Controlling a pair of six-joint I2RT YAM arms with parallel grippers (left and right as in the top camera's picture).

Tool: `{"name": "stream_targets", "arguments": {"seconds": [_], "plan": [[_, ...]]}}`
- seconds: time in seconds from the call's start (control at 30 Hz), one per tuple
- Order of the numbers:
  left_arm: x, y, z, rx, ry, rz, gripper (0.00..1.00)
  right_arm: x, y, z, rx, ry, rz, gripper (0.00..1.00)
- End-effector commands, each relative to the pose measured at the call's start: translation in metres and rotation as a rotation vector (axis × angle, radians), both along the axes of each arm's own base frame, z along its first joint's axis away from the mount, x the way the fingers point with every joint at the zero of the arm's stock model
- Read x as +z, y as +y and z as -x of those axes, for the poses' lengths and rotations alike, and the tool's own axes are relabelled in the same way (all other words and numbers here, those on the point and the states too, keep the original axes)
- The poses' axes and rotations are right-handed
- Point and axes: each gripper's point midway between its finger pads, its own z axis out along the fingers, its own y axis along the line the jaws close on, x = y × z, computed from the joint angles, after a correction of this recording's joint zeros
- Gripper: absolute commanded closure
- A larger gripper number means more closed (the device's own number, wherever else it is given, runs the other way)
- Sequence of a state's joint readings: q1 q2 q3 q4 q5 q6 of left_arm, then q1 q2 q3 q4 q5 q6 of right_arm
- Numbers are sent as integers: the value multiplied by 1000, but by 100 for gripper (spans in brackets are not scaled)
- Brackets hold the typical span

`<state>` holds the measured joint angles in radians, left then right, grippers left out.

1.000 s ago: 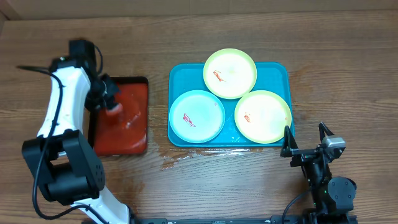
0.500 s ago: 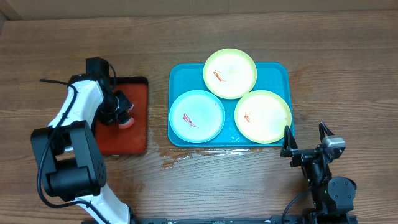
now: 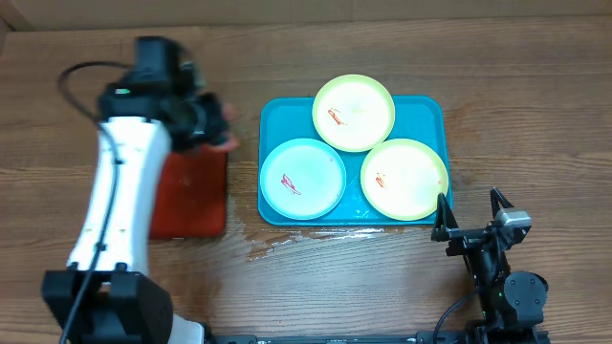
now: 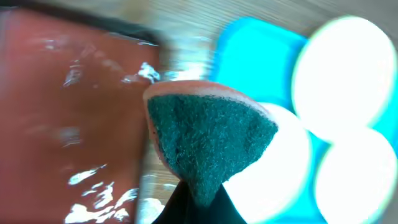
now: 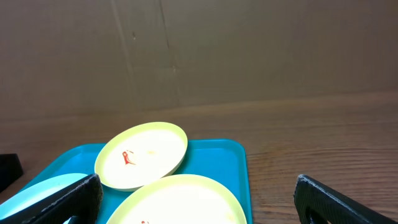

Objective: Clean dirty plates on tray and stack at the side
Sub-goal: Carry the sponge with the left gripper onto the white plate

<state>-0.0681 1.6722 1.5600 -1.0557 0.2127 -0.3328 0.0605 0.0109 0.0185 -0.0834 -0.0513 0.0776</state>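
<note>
Next, my left gripper goes to the right in the overhead view and down onto the blue-white plate (image 4: 281, 168), releasing the sponge (image 4: 208, 140) there because it bears a red smear.
Three dirty plates lie on the turquoise tray (image 3: 277, 115): a yellow-green plate (image 3: 354, 112) at the back, a blue-white plate (image 3: 303, 178) front left, and a yellow-green plate (image 3: 404, 179) front right. Each has a small red smear. My left gripper (image 3: 218, 129) is shut on a sponge (image 4: 208, 140) with a green scouring face and a pink back, held in the air between the red tray and the turquoise tray's left edge. My right gripper (image 3: 470, 220) is open and empty, near the tray's front right corner. The right wrist view shows the back plate (image 5: 140, 154) and front right plate (image 5: 180, 199).
A red tray (image 3: 191, 182) with a black rim and wet glints sits left of the turquoise tray. A wet patch (image 3: 287, 241) lies on the wooden table in front of the trays. A cardboard wall stands at the back.
My left gripper has lifted the sponge off the red tray and moved it right, toward the turquoise tray. The right arm has not moved.
</note>
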Motion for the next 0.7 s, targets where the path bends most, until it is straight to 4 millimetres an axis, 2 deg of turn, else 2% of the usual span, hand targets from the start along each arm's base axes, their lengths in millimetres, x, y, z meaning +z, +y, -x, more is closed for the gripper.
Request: {"name": "stream_targets", "arguments": {"seconds": [0.0,0.13,0.27,0.4,0.47,0.67], "plan": [[-27,-60,6,-174,27,40,96,-3,-2,0,-8,-1,2,0],[-63,-115,-2,-287,-19,-8,96,-3,-2,0,-8,-1,2,0],[-106,-141,-5,-336,-15,-136,96,-3,-2,0,-8,-1,2,0],[-138,-153,6,-355,53,-182,96,-3,-2,0,-8,-1,2,0],[-151,-152,15,-362,102,-198,96,-3,-2,0,-8,-1,2,0],[-158,-144,24,-350,159,-214,96,-3,-2,0,-8,-1,2,0]]}}
